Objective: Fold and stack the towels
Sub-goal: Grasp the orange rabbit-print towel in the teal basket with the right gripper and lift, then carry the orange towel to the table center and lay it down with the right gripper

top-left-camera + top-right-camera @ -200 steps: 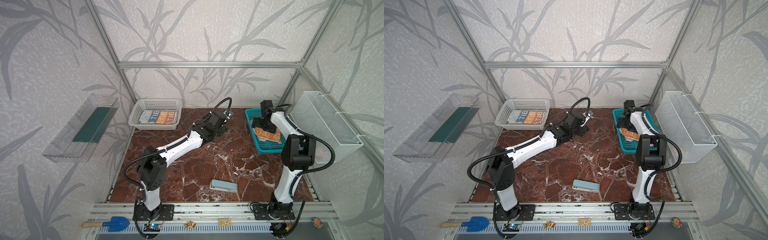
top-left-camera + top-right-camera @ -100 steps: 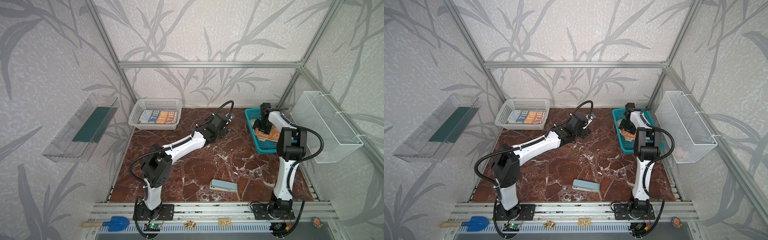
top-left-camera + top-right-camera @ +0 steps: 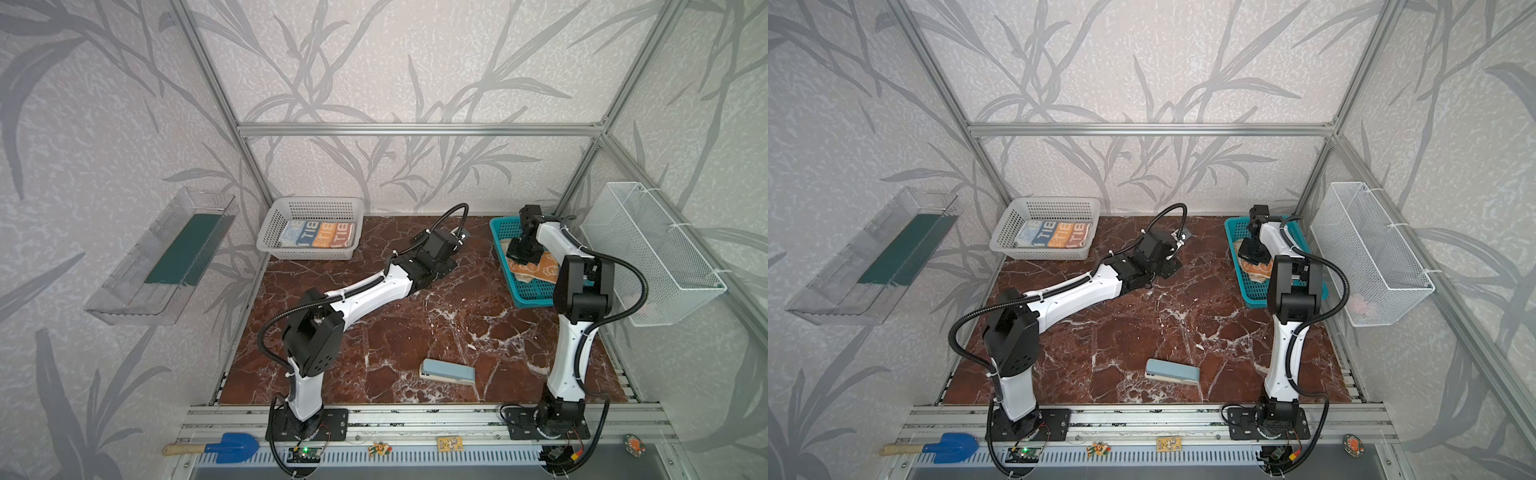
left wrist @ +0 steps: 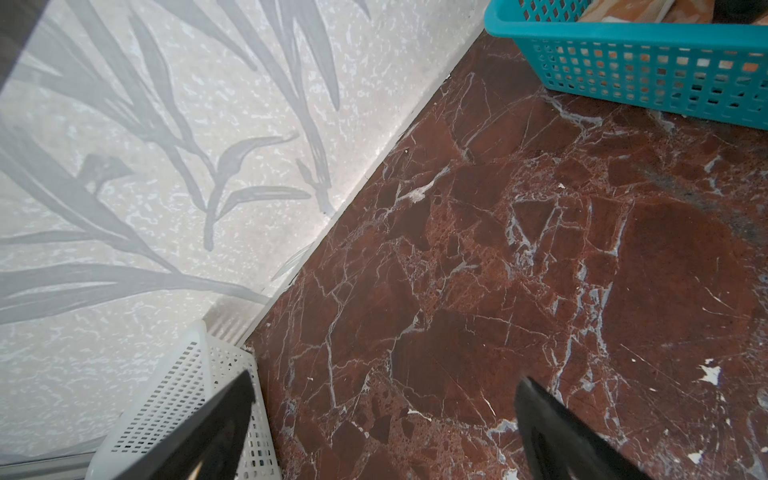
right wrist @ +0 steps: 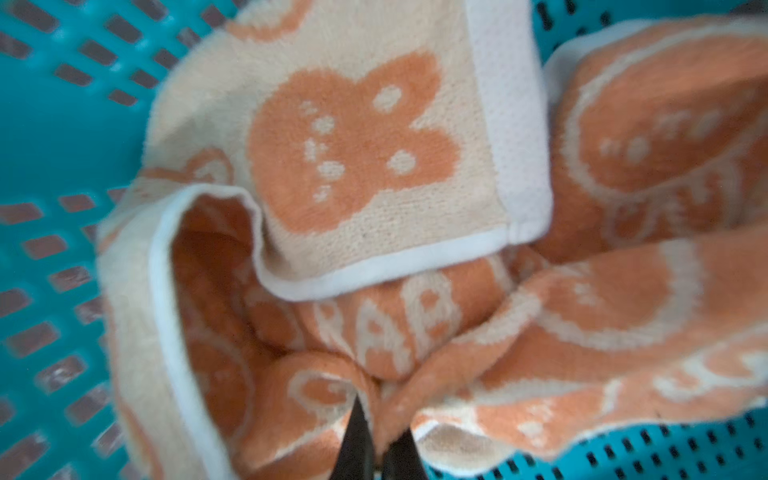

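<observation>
I next need to lift my right gripper over the teal basket's rim, then release the animal-face towel's fold from high above the table, as bare marble lies past it toward the white basket (image 3: 309, 208).
An orange-and-cream animal-face towel (image 5: 357, 158) lies crumpled in the teal basket (image 5: 62, 137) at the back right, seen in both top views (image 3: 544, 266) (image 3: 1260, 272). My right gripper (image 5: 380, 419) is down in that basket (image 3: 521, 255), shut on a raised fold of this towel. A blue/orange lettered towel (image 3: 318, 239) (image 3: 1054, 237) lies folded in the white basket (image 3: 309, 208) at the back left. My left gripper (image 4: 385, 378) hovers open and empty over bare marble between the two baskets (image 3: 449, 259).
A pale blue stapler-like block (image 3: 446, 371) lies on the marble near the front. A white wire basket (image 3: 652, 253) hangs on the right wall and a clear shelf (image 3: 166, 253) on the left wall. The back wall is close ahead of the left gripper.
The right gripper went from open to shut, pinching a fold of the orange towel in the teal basket. The left arm shifted only slightly and stayed open.
</observation>
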Controlling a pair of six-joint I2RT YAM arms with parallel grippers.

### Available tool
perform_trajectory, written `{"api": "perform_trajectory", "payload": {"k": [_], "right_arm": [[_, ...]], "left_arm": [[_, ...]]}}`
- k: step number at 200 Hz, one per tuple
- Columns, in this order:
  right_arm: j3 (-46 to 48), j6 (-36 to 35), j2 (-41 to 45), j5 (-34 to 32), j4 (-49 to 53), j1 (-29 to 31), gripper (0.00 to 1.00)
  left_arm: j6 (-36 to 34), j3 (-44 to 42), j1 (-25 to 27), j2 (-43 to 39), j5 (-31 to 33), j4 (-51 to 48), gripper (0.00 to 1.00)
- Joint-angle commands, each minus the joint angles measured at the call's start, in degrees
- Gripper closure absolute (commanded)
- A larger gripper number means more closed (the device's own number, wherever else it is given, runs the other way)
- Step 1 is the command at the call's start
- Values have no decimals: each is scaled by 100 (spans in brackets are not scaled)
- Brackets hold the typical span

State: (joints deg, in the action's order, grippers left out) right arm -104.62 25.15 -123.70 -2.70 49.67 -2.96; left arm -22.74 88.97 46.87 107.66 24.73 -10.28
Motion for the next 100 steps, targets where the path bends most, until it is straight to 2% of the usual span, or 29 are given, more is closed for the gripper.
{"api": "perform_trajectory", "payload": {"k": [1,20,35,55,75,100], "right_arm": [[-135,-85,1038,187,242,82,100],[-353,-204,1504,205,476,275,100],[-690,-285,1746,102,757,553,100],[-1307,-357,1923,-11,1149,1098,100],[-2072,-353,1880,-37,1512,1806,100],[-3573,-361,1412,104,2146,2681,100]], "left_arm": [[13,-87,33,-482,192,-20,1],[129,-185,29,-733,291,-143,1],[407,-348,24,-974,765,-58,1],[758,-484,-11,-1342,1092,-260,1],[1220,-617,-44,-1733,1397,-668,1],[1872,-1036,-175,-2357,1545,-1042,1]]}}
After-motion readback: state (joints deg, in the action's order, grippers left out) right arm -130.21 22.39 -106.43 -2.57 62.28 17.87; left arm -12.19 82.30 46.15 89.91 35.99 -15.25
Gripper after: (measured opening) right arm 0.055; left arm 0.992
